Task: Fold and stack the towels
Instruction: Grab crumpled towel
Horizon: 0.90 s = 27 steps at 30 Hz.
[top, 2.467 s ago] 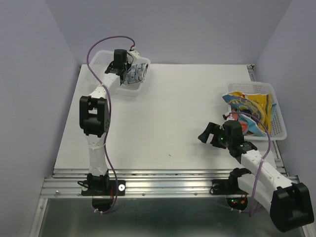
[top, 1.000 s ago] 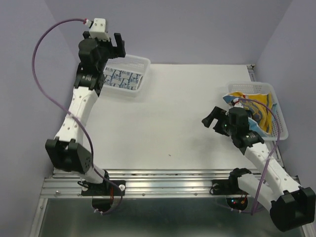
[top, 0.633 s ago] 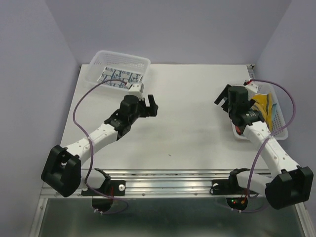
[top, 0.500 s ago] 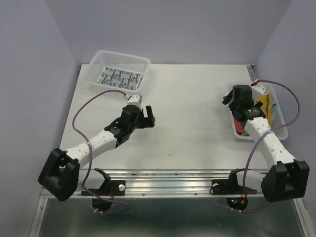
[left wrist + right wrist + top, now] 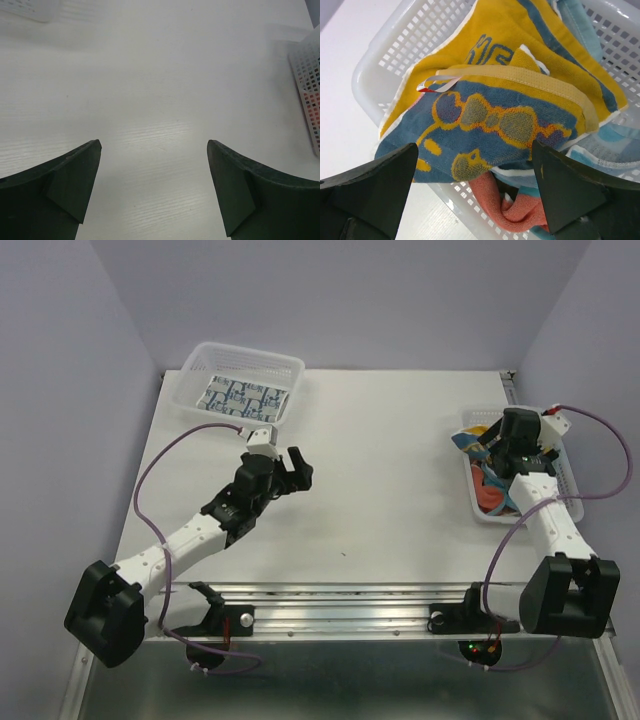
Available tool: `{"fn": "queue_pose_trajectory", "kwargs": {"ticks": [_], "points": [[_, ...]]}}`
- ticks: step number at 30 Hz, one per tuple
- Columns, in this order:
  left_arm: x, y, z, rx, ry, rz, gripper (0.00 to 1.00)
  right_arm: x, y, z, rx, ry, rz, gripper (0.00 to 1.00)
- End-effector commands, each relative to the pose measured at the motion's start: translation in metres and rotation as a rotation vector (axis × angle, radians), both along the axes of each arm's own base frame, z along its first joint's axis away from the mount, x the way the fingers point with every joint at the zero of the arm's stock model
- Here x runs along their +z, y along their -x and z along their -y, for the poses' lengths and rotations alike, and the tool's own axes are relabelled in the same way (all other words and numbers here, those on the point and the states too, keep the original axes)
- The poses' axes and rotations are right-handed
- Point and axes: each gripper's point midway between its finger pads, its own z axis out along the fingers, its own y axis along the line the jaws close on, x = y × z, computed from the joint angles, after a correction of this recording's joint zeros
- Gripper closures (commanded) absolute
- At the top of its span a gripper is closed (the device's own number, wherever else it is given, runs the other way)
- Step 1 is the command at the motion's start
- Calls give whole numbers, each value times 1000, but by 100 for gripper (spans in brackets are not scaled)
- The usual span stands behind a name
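Observation:
My right gripper will move down onto the yellow-and-navy towel (image 5: 510, 115) at its navy part (image 5: 481, 134) and close its fingers there, because the towel is on top of the pile.
A folded blue-and-white patterned towel (image 5: 246, 396) lies flat in the white mesh basket (image 5: 196, 358) at the back left. The right basket (image 5: 375, 65) holds a crumpled pile: a yellow-and-navy towel (image 5: 510, 115) on top, an orange towel (image 5: 520, 207) under it, and a light blue one (image 5: 615, 140) at the side. My right gripper (image 5: 475, 150) hovers open just above this pile, its fingers either side of the navy part, holding nothing. My left gripper (image 5: 300, 468) is open over bare table (image 5: 155, 90), left of centre, with nothing between its fingers (image 5: 75, 180).
The right basket (image 5: 568, 502) stands at the table's right edge, next to the wall. Its mesh side (image 5: 307, 85) shows at the far right of the left wrist view. A corner of the back left basket (image 5: 30, 7) shows at that view's top left.
The left arm has swung away from the back left basket, leaving the blue-and-white towel flat in it, and come out over the table. The right arm has moved over the right basket.

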Motion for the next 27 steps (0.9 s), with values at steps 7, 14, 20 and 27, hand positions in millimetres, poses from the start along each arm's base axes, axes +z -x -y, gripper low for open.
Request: {"fn": "queue_pose_trajectory", "kwargs": {"ticks": [7, 14, 20, 27], "points": [[3, -8, -4, 49, -5, 28, 1, -12, -26, 7, 1, 7, 24, 21], [1, -11, -16, 107, -39, 30, 1, -18, -33, 11, 0, 8, -2, 63], [3, -11, -17, 114, -36, 34, 1, 3, -36, 7, 48, 24, 48, 96], [11, -8, -16, 109, 2, 43, 1, 94, -26, -48, 389, 7, 230, 99]]}}
